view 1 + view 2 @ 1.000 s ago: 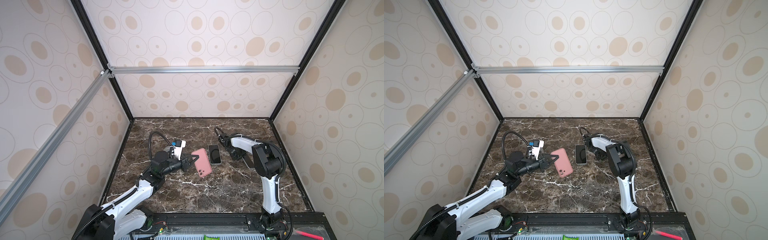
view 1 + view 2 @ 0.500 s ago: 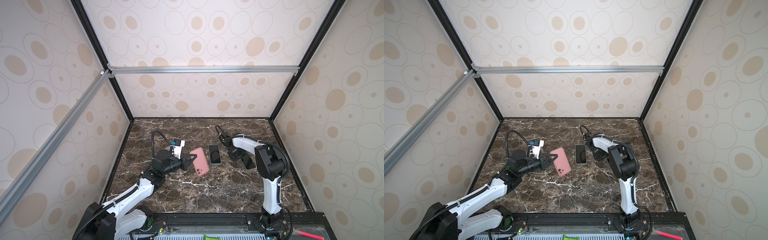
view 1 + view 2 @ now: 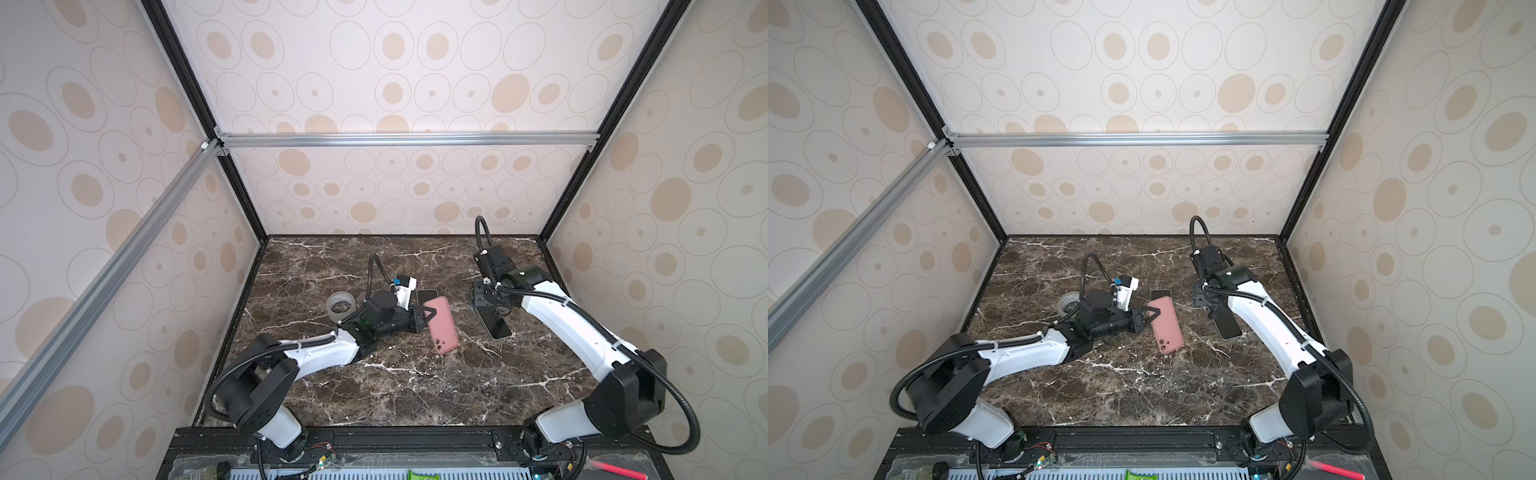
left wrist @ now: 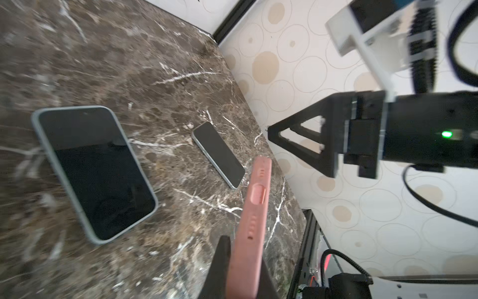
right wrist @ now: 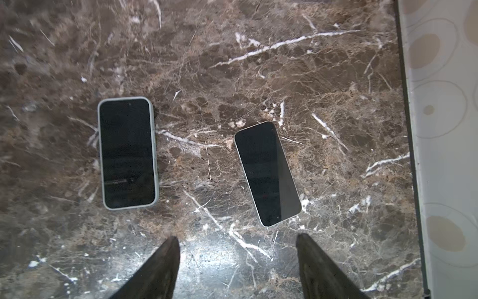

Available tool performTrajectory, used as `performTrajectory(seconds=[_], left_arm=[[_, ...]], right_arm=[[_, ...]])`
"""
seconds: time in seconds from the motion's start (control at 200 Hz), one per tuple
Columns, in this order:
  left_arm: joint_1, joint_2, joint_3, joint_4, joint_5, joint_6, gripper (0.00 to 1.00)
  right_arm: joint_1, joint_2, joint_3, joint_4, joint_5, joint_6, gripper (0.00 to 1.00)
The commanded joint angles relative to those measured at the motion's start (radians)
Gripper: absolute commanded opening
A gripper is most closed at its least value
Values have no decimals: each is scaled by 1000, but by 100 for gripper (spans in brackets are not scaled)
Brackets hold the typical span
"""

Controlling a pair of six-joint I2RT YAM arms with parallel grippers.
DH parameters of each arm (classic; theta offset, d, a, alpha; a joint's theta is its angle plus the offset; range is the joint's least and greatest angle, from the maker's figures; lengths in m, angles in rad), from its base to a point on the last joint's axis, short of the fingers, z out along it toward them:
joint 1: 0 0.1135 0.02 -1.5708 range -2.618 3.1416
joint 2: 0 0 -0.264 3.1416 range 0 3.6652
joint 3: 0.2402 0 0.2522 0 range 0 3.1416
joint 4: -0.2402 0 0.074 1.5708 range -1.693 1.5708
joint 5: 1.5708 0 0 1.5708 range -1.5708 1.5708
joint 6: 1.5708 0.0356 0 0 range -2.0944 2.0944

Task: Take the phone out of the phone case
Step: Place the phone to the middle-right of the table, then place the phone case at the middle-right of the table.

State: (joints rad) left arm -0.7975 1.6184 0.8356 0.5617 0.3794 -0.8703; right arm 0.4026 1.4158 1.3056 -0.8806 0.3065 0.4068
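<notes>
The marble between both phones is clear below my left gripper. My left gripper should move down next toward the bare phone [image 3: 496, 324] and release the pink phone case on that marble.
My left gripper [image 3: 428, 316] [image 4: 243, 259] is shut on one long edge of the pink phone case [image 3: 442, 324] [image 3: 1167, 324], held tilted above the marble with its back toward the top views; its inside is hidden. A bare black-screened phone [image 3: 496, 324] [image 5: 267, 172] lies flat at the right. My right gripper [image 3: 484, 297] [image 5: 236, 240] hovers open just behind it, nothing between its fingers. A second phone with a thicker grey rim [image 5: 128, 152] [image 4: 95, 170] lies mid-table, partly hidden behind the case in both top views.
A roll of clear tape [image 3: 340, 305] [image 3: 1068, 305] sits on the marble table [image 3: 395, 386] left of my left wrist. Patterned walls close in the back and both sides, and a black rail [image 3: 415, 436] runs along the front edge.
My right gripper has opened and drawn back from the bare phone, which stays flat on the marble. The left gripper has carried the pink case a little to the right.
</notes>
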Motion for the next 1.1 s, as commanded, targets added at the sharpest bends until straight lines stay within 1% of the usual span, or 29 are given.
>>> performTrajectory(seconds=[0.0, 0.08, 0.175, 0.39, 0.55, 0.57, 0.68, 0.775, 0.815, 0.935, 1.095], left_arm=[[-37, 120, 117, 64, -15, -97, 0], [-53, 210, 208, 10, -10, -113, 0], [-54, 300, 270, -5, 2, -146, 0], [-52, 457, 428, -99, 24, -161, 0], [-39, 541, 501, -113, 33, -181, 0], [-36, 549, 511, -120, 30, -179, 2], [-29, 595, 565, -146, 40, -170, 17], [-23, 621, 594, -170, 35, -161, 24], [-20, 627, 599, -176, 30, -157, 29], [-11, 622, 599, -187, 15, -149, 44], [-6, 576, 593, -221, -23, -112, 68]], right_arm=[[-23, -129, -54, -37, -6, 74, 75], [-51, -219, -94, -19, -42, 89, 77], [-76, -274, -113, -24, -72, 89, 77], [-85, -292, -113, -53, -76, 83, 77], [-85, -290, -115, -49, -87, 82, 78], [-85, -290, -117, -49, -88, 82, 77], [-85, -283, -121, -51, -97, 82, 77], [-84, -282, -132, -49, -101, 85, 77], [-85, -282, -134, -50, -103, 86, 78], [-85, -284, -142, -51, -100, 87, 78], [-85, -287, -151, -52, -100, 64, 77]])
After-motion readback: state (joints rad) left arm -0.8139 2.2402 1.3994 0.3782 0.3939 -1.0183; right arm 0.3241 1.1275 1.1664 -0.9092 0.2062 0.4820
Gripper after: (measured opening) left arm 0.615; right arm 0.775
